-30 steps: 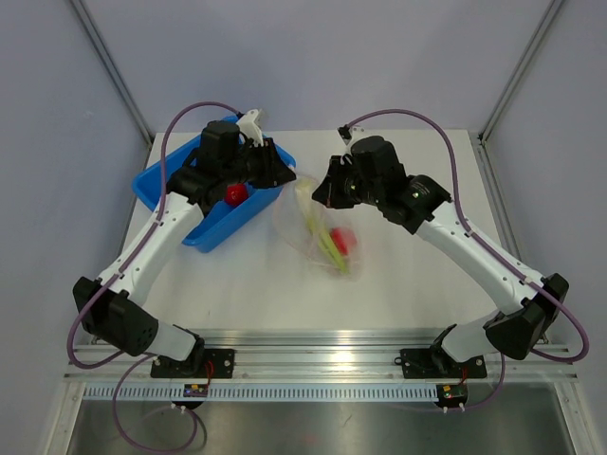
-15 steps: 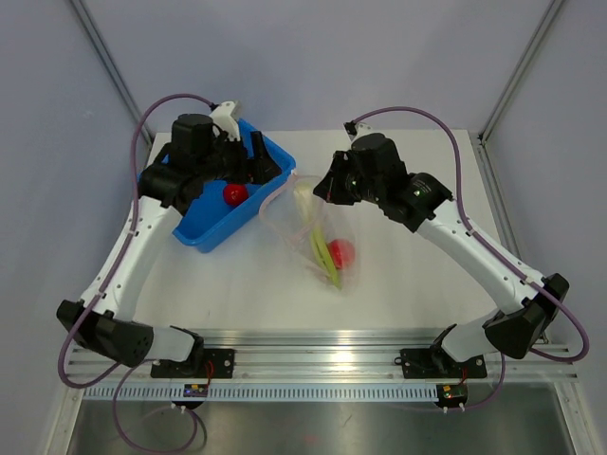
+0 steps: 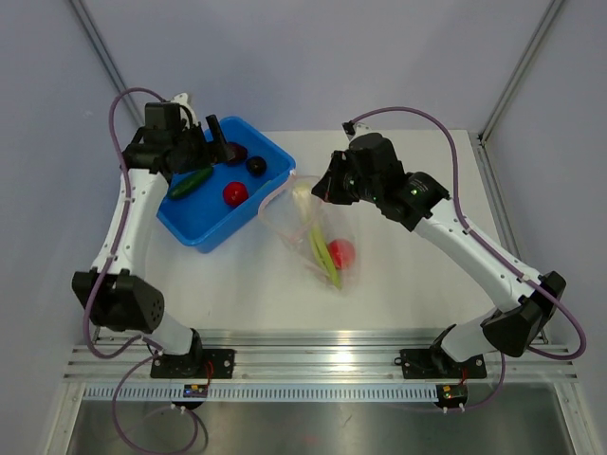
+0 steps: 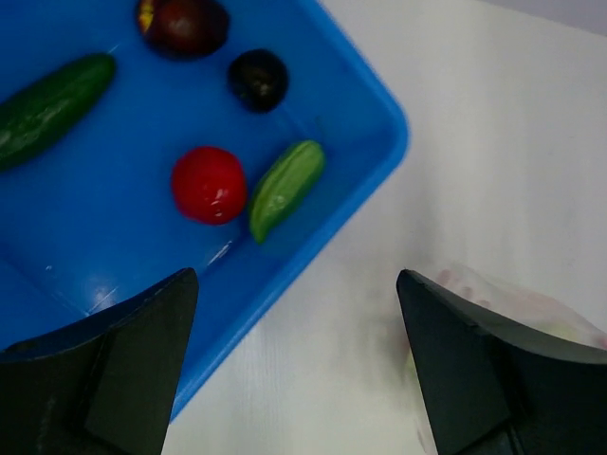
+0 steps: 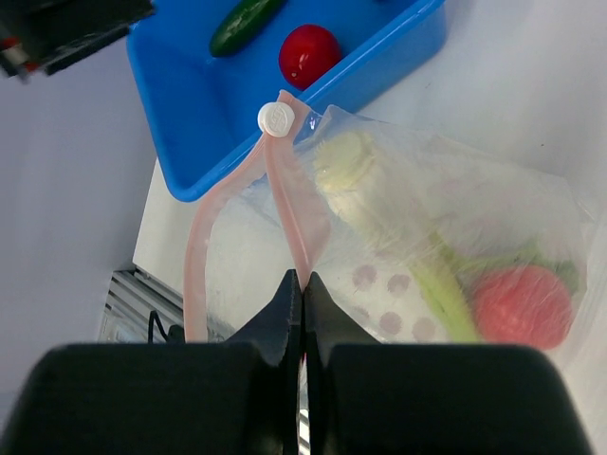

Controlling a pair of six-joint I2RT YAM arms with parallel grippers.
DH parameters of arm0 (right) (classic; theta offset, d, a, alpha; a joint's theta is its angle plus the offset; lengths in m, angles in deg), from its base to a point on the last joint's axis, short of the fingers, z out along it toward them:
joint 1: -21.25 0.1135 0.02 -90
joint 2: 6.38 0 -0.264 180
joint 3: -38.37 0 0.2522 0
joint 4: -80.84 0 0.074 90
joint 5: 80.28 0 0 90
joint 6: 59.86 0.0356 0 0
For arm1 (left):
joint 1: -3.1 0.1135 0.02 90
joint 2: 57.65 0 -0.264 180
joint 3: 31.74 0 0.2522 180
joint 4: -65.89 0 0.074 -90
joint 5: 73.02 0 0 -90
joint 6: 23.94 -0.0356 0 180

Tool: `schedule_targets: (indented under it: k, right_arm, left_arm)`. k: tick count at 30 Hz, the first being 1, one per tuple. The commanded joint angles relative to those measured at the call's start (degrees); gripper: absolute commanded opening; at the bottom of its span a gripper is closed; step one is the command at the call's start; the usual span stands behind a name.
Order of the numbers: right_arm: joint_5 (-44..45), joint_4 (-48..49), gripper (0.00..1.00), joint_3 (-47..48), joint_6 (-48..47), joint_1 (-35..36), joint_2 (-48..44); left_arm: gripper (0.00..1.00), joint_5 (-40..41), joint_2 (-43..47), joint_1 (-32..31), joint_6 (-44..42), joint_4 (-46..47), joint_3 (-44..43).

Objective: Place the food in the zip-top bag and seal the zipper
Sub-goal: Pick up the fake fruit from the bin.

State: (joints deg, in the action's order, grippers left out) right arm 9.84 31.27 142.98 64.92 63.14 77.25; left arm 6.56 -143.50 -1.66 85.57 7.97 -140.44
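I need to lower my left gripper next and shift it left in the wrist view, because the red fruit (image 4: pixel 209 185) lies below it in the bin, off toward that side.
The clear zip-top bag (image 3: pixel 318 227) lies right of the blue bin, and a red fruit (image 3: pixel 341 252) and a pale stalk (image 3: pixel 318 242) show through it. My right gripper (image 5: pixel 303 284) is shut on the pink zipper strip (image 5: pixel 289 190) at the bag's mouth, below the white slider (image 5: pixel 276 118). My left gripper (image 4: pixel 296 277) hangs open and empty above the bin's far left side. In the bin lie a red fruit (image 4: pixel 209 184), a dark cucumber (image 4: pixel 52 106), a small green piece (image 4: pixel 285 188) and two dark round fruits (image 4: pixel 258 80).
The blue bin (image 3: pixel 213 232) stands at the table's back left. The left arm (image 3: pixel 123 218) rises along the bin's left side. The right arm (image 3: pixel 465 246) crosses the table's right half. Metal frame posts stand at the back corners.
My left gripper has opened and drawn back to the far left over the bin, uncovering the food in it. The right gripper stays shut on the zipper strip.
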Motion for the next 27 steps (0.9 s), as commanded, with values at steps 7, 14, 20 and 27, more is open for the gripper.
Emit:
schedule_targets:
  k: [7, 14, 20, 27]
  right_arm:
    - [-1.51, 2.41, 0.0, 2.49, -1.03, -0.23, -0.23]
    - [-2.58, 2.5, 0.0, 2.67, -0.95, -0.23, 1.44]
    - [-4.07, 1.71, 0.0, 4.33, -1.21, -0.23, 3.46]
    - [-4.6, 1.71, 0.0, 5.39, -1.3, -0.23, 4.69]
  left_arm:
    - [0.99, 3.12, -19.97, 1.94, 1.41, -5.16, -8.25]
    - [0.99, 5.4, -30.59, 2.03, 1.32, -4.7, -12.11]
    - [0.99, 6.28, -35.0, 2.03, 1.32, -4.35, -14.48]
    - [0.99, 5.41, -37.91, 1.94, 0.97, -2.86, -13.44]
